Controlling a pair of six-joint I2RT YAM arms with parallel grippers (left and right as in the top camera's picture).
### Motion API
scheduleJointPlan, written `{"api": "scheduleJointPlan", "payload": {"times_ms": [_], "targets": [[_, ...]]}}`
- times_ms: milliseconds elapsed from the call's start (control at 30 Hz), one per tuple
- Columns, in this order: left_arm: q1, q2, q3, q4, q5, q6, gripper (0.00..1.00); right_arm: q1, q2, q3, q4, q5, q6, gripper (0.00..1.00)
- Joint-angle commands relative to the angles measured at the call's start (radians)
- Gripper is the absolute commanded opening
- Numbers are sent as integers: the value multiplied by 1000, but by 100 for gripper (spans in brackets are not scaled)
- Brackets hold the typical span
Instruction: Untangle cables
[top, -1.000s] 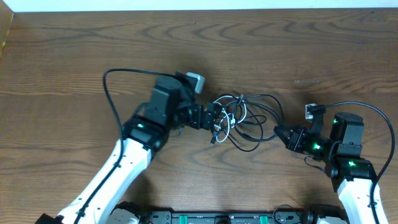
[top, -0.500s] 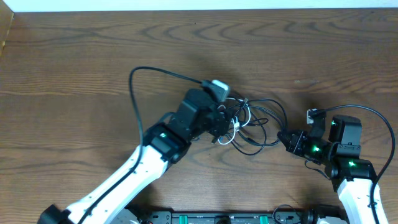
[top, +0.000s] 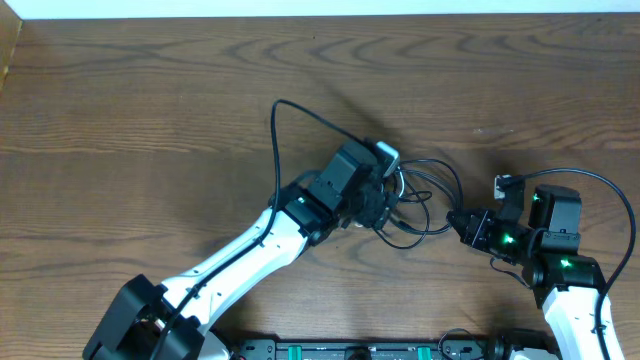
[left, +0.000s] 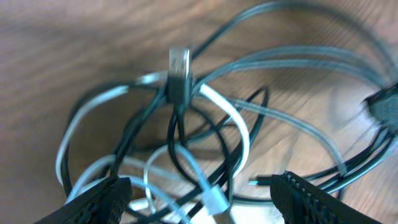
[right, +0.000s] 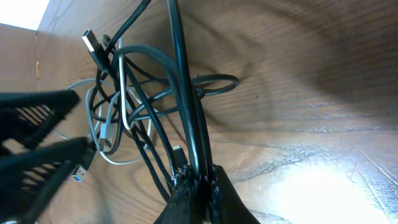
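Observation:
I will next lower my right gripper slightly and open it to let go of the black cable strands, because they lie between its fingers at the edge of the tangle.
The cables (top: 428, 198) lie in a tangle at the table's middle: black loops and a white cord. My left gripper (top: 384, 208) is over the tangle's left side. In the left wrist view it is open (left: 205, 200), with the white cord (left: 231, 118), its white plug and black loops between the fingers. A silver USB plug (left: 179, 62) lies farther ahead. My right gripper (top: 461, 222) is at the tangle's right edge. In the right wrist view it is shut (right: 199, 182) on black cable strands (right: 185, 93) that run to the tangle. The left fingers (right: 38, 134) show there, spread apart.
Thick black robot cables (top: 285, 110) arc over the table from the left arm and the right arm (top: 590, 180). The wooden table (top: 120, 100) stretches on all sides of the tangle; its far edge (top: 320, 14) is at the top.
My left arm has swung right across the table and now sits over the tangle. The tangle has bunched slightly to the right. The right gripper has stayed put, still shut on the black strands.

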Motion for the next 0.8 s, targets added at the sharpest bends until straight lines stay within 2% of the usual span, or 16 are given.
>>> {"api": "scheduleJointPlan", "payload": {"times_ms": [0,100,233,400,567,633,767], "targets": [[-6,-8,64,-18,40,6,77,-3,-6,18,-6,1,7,1],[-34,-8,98,-43,15,39,76,-3,-6,18,-8,0,8,1],[-67,5,100,-50,-144,52,68,-3,-6,18,-11,0,16,1],[-71,80,133,-69,-150,54,66,-3,-6,18,-22,0,18,1],[-95,182,266,-196,-159,78,63,-3,-6,18,-37,0,18,1],[-108,220,316,-240,-194,81,58,-3,-6,18,-37,0,18,1],[-121,270,349,-279,-240,80,55,-3,-6,18,-37,1,18,1]]}}
